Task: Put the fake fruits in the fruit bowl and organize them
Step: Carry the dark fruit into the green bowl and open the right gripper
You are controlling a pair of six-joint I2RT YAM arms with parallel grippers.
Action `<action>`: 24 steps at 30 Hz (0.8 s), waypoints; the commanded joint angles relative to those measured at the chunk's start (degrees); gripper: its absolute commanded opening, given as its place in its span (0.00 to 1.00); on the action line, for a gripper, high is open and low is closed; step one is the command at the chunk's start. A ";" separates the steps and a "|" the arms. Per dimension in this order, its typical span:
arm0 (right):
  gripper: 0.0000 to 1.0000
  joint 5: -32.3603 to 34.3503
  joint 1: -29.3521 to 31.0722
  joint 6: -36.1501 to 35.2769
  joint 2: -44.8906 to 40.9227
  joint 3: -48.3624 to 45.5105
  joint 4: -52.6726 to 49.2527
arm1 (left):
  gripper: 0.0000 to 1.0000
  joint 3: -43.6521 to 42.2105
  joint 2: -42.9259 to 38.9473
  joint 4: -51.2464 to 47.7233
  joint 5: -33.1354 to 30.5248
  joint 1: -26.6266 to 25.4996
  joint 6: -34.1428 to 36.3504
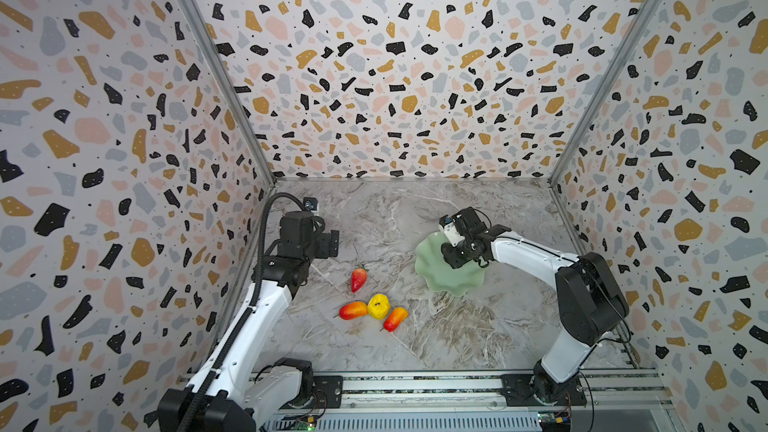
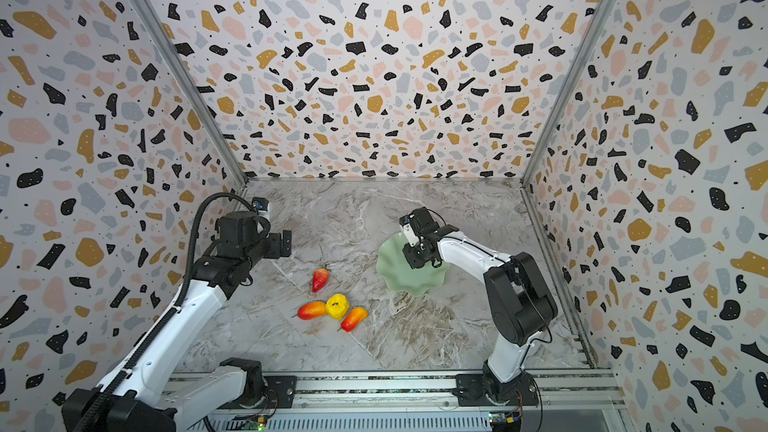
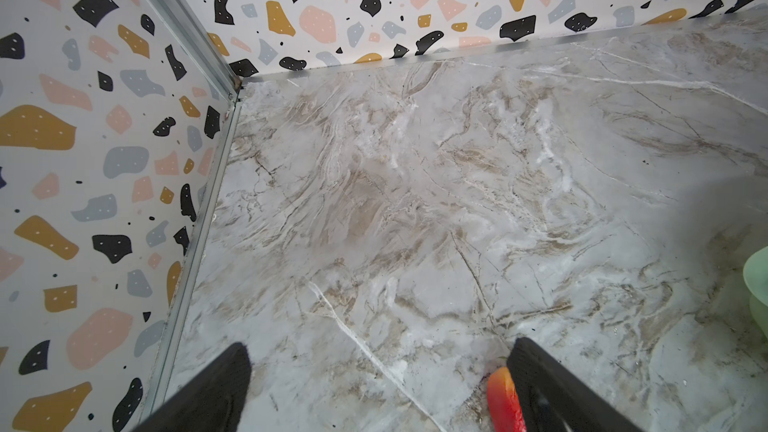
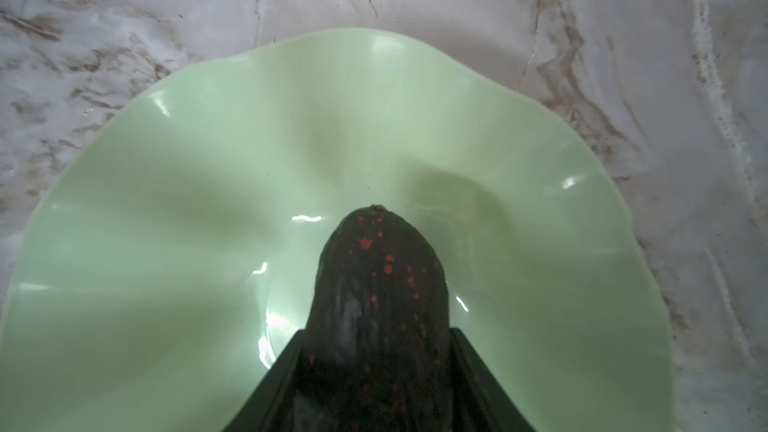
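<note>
Next, my right gripper brings the dark avocado-like fruit down onto the empty bottom of the pale green fruit bowl just below and releases it.
My right gripper [image 4: 376, 334] is shut on the dark avocado-like fruit [image 4: 378, 284], which hangs just over the middle of the pale green fruit bowl [image 4: 208, 201]. Both top views show that arm's wrist above the bowl [image 1: 436, 280] [image 2: 395, 278], hiding the fruit. On the marble lie the red strawberry [image 1: 358, 279] [image 2: 320, 279], the lumpy yellow fruit [image 1: 378, 306] [image 2: 337, 306] and two red-orange mango-like fruits [image 1: 353, 310] [image 1: 395, 318]. My left gripper [image 3: 380, 351] is open and empty, raised at the left; the strawberry [image 3: 503, 401] shows beside one finger.
Patterned walls close in the left, back and right sides of the marble table [image 1: 415, 347]. A metal rail [image 1: 415, 386] with both arm bases runs along the front. The bowl's rim [image 3: 758, 280] peeks in at the edge of the left wrist view.
</note>
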 commanded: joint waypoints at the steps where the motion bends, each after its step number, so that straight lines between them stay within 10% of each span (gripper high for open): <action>1: 0.40 -1.19 0.13 1.23 0.74 -0.36 2.03 | 1.00 -0.55 -0.13 1.65 0.11 0.49 0.98; 13: 0.46 -1.82 0.17 1.53 3.74 -1.71 4.65 | 1.00 -0.57 -0.75 1.71 0.28 0.67 1.01; 24: 0.87 4.10 2.65 -1.83 0.24 4.96 -1.36 | 1.00 -0.66 -1.19 1.69 0.27 0.84 1.04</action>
